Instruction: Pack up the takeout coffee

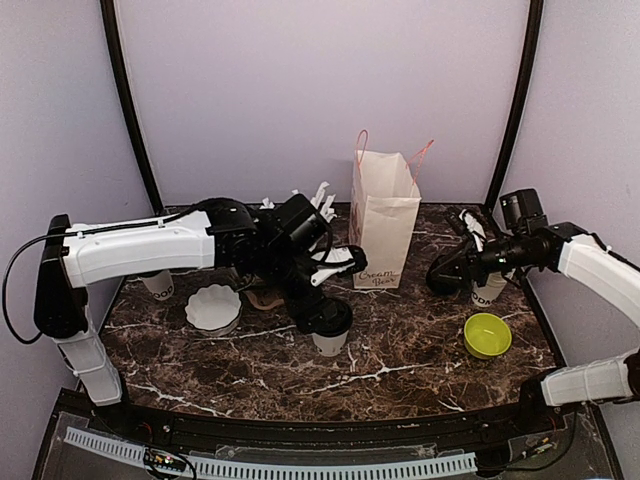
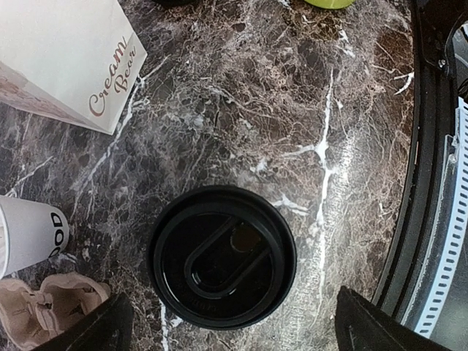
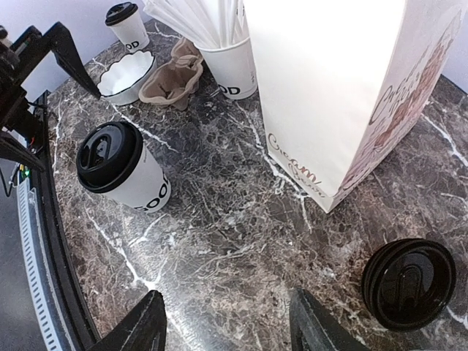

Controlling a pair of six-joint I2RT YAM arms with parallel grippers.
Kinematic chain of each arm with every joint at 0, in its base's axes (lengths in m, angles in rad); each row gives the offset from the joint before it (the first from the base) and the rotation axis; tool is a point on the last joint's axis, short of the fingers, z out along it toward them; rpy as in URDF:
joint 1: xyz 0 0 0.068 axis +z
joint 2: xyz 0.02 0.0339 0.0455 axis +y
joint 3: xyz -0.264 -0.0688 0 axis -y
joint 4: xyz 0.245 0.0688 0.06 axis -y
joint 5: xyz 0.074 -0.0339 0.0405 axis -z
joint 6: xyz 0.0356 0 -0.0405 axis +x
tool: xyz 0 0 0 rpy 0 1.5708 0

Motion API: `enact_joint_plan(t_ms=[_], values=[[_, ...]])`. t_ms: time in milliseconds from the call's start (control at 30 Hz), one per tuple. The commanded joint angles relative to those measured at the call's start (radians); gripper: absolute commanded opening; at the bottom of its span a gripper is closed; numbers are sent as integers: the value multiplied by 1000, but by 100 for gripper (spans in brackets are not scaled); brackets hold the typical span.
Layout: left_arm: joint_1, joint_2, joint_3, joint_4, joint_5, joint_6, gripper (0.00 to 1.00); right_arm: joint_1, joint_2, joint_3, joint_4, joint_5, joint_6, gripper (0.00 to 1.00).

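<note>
The black lid (image 1: 336, 318) (image 2: 223, 257) still sits beyond the fingers. My left gripper comes down toward the takeout coffee next until its open fingers straddle it, then closes.
One takeout coffee (image 1: 330, 342), a white cup with a black lid (image 2: 223, 256), stands at the table's middle front. My left gripper (image 1: 322, 306) hovers right above it, open, with a finger on each side of the lid (image 2: 238, 322) and clear of it. The same cup (image 3: 121, 164) also shows in the right wrist view. A second lidded cup (image 3: 128, 22) stands at the back left (image 1: 158, 284), partly under the left arm. My right gripper (image 1: 445, 275) is open over bare marble (image 3: 227, 322), nothing between its fingers.
A white paper bag (image 1: 385, 225) stands upright at the back centre. Left of it are a cup of wrapped straws (image 3: 230, 66), a brown cardboard carrier (image 3: 172, 80) and a scalloped white dish (image 1: 213, 307). A stack of black lids (image 3: 409, 281), a white cup (image 1: 488, 291) and a yellow-green dish (image 1: 487, 335) sit at the right.
</note>
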Motion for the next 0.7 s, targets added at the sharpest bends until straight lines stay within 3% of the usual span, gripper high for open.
enact_joint_plan(t_ms=[0, 667], values=[[-4, -8, 17, -24, 26, 12, 99, -5, -25, -23, 78, -22, -26, 58], [-2, 126, 95, -45, -18, -13, 96, -5, 11, -28, 69, -33, -42, 59]])
